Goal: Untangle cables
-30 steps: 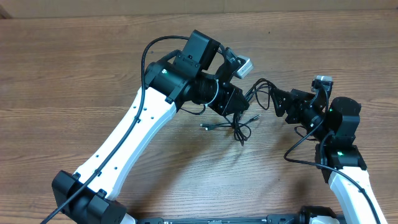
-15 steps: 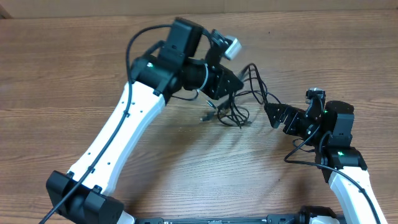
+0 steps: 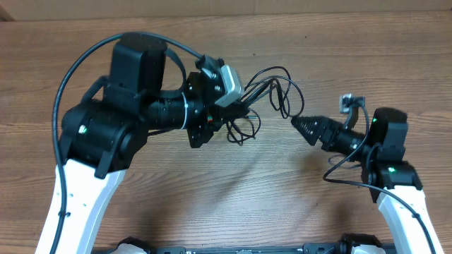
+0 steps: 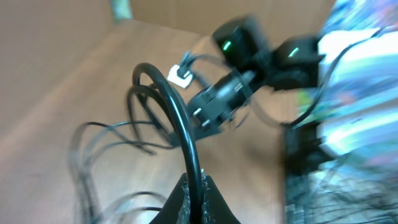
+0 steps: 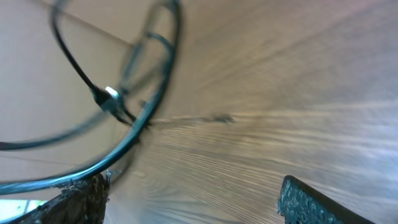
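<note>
I will next tilt my left gripper downward, move it lower and to the left in the overhead view, and let go of the cables over the bare table, which is clear below it.
The cables (image 3: 272, 88) are thin black cords in tangled loops, hanging lifted between the two arms above the wooden table (image 3: 367, 56). My left gripper (image 3: 236, 109) is shut on one black cable (image 4: 184, 134), which rises in an arch out of the closed jaws (image 4: 196, 190). Other loops (image 4: 106, 140) blur to its left. My right gripper (image 3: 302, 127) stands just right of the bundle's lowest loop. In the right wrist view its fingers are wide apart (image 5: 193, 202) with only bare table between them. A cable (image 5: 118, 149) with a small plug passes over the left fingertip (image 5: 81, 199).
The left arm's big black wrist and elbow (image 3: 127, 120) hang high over the table's left half. The right arm (image 3: 388, 152) fills the right front corner. A box edge runs along the table's far side.
My left gripper has risen and swung left, lifting the whole bundle off the table. The right gripper has come away from the tangle and stands wide open just right of it.
</note>
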Controlling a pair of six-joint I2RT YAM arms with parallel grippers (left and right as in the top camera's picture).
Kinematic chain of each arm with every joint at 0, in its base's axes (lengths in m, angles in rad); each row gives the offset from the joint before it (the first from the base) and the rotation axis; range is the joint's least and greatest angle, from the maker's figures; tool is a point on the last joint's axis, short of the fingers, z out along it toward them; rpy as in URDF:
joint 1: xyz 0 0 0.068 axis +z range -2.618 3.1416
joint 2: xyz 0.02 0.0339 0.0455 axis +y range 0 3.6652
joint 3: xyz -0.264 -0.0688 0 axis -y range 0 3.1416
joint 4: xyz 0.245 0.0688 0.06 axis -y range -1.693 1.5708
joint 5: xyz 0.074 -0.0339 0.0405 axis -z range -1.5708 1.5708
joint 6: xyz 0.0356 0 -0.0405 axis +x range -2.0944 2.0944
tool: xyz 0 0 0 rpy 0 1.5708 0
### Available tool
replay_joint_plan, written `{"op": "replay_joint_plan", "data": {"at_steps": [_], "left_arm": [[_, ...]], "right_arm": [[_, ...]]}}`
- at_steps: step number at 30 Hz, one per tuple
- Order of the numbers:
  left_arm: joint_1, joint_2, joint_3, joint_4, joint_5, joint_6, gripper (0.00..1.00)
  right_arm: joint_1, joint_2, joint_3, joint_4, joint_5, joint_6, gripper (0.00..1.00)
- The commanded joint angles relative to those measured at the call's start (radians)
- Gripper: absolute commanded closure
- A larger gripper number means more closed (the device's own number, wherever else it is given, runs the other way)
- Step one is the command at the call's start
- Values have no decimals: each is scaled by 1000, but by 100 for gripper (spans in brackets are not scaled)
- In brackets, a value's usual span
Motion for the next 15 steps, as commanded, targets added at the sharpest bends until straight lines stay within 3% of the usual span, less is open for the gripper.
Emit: {"op": "replay_joint_plan", "data": {"at_steps": [1, 4, 7, 15], "left_arm": [[-1, -3, 22, 6, -259, 114, 96], [-1, -2, 22, 8, -325, -14, 96], [-1, -2, 22, -3, -323, -18, 96], [-2, -3, 22, 23, -151, -14, 96]], "right_arm": [[-2, -6, 128, -46, -57, 4, 14], [-2, -6, 191, -97, -57, 4, 14], [-2, -6, 230, -134, -57, 3, 14], [-2, -6, 249, -148, -56, -1, 14]]}}
